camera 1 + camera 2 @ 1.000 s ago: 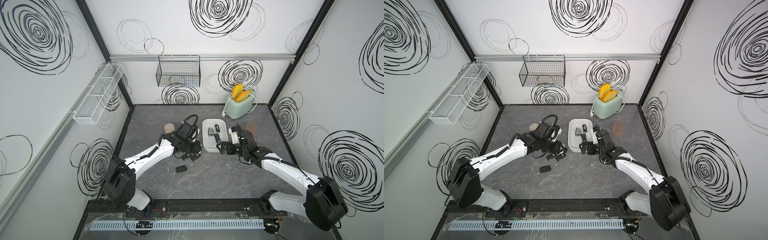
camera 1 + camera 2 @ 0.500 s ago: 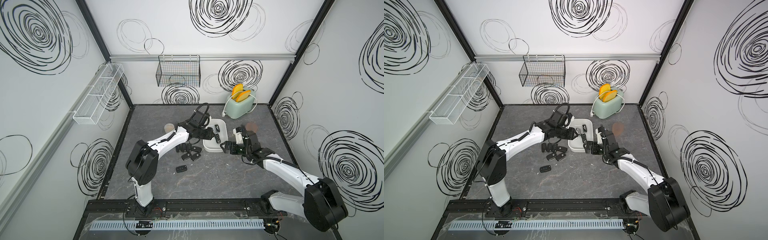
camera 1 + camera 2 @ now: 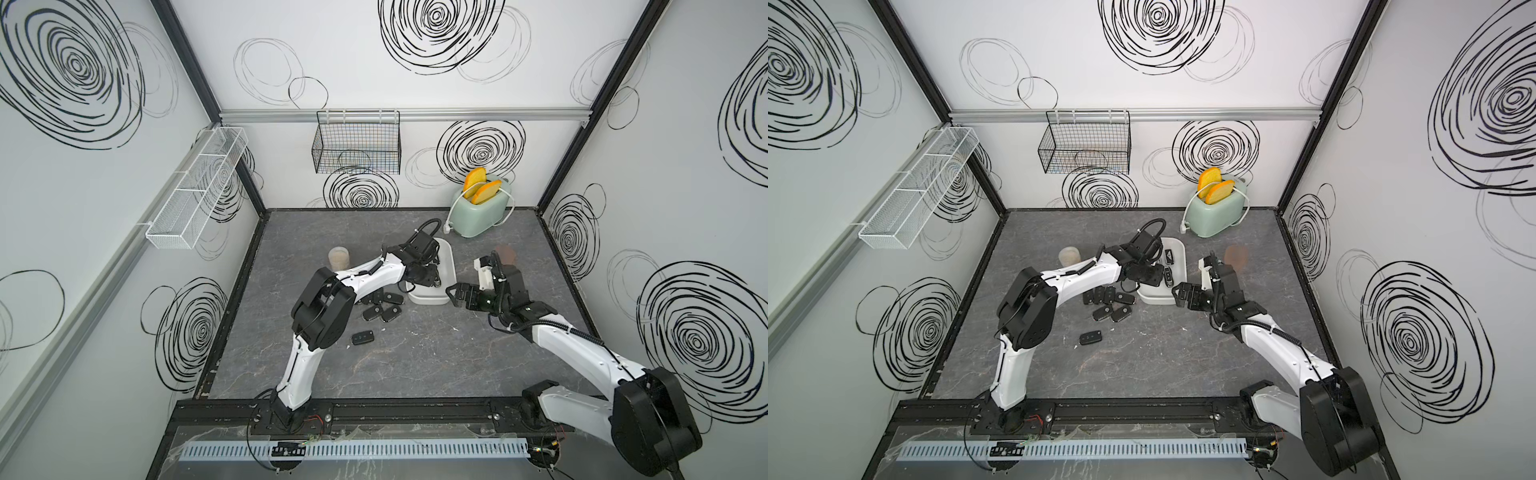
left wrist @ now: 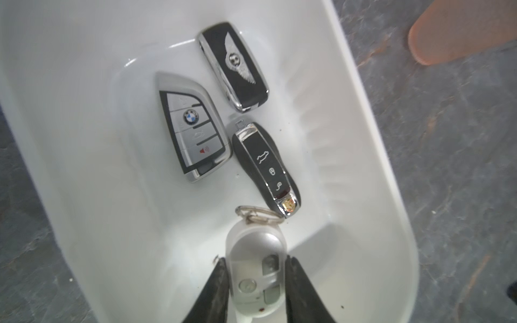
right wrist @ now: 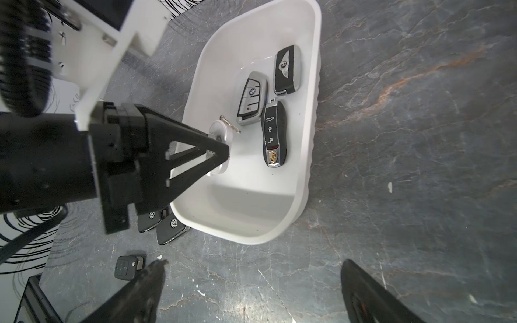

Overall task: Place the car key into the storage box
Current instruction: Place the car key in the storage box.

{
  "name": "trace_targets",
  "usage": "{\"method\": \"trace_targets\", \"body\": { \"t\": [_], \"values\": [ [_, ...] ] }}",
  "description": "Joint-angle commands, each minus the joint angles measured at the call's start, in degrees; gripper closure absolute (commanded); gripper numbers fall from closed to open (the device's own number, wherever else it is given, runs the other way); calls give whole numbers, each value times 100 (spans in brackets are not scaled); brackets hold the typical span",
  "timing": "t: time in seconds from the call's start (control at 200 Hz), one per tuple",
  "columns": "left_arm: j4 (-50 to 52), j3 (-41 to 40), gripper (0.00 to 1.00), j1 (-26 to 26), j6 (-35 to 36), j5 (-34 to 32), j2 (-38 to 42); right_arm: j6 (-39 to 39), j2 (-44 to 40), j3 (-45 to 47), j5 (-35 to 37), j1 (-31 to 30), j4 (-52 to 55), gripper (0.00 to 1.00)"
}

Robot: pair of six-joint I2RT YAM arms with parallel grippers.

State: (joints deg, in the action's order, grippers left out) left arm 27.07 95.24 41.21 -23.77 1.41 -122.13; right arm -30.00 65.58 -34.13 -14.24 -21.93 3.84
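Observation:
I will lower my left gripper onto the bare bottom of the storage box beside the Porsche fob and release the car key (image 4: 251,243), because this open patch is below the gripper.
The storage box (image 3: 451,266) (image 3: 1180,254) is a white tub at mid-table. My left gripper (image 4: 256,263) (image 5: 221,151) reaches into it and is shut on the car key (image 4: 251,243) (image 5: 219,131), a silver fob with a key ring. Whether the fob touches the box floor I cannot tell. Three other fobs lie in the box: a BMW fob (image 4: 193,125), a winged-logo fob (image 4: 233,64) and a Porsche fob (image 4: 268,167). My right gripper (image 3: 453,293) (image 5: 253,264) stands open over bare table by the box's near right corner.
Several black keys (image 3: 382,309) lie in a cluster left of the box, and a single one (image 3: 362,337) lies nearer the front. A pale cup (image 3: 338,258), a reddish-brown cup (image 3: 505,253) and a mint toaster (image 3: 482,212) stand around. A black wire basket (image 3: 357,149) and a white mesh tray (image 3: 195,191) hang on the walls.
My left gripper has swung from the key cluster to inside the box, carrying the silver fob. The right gripper has barely shifted.

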Motion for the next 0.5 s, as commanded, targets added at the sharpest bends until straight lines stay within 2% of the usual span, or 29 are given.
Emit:
{"method": "trace_targets", "body": {
  "t": [0.0,0.385,0.495],
  "values": [
    [89,286,72,9,48,-268,-258,-103,-139,65,-61,23,-120,1],
    [351,815,71,14,57,-408,-947,-103,-292,134,-35,116,-83,1],
    [400,861,67,27,46,-401,-1002,-103,-303,130,-73,137,-81,1]
  ]
}}
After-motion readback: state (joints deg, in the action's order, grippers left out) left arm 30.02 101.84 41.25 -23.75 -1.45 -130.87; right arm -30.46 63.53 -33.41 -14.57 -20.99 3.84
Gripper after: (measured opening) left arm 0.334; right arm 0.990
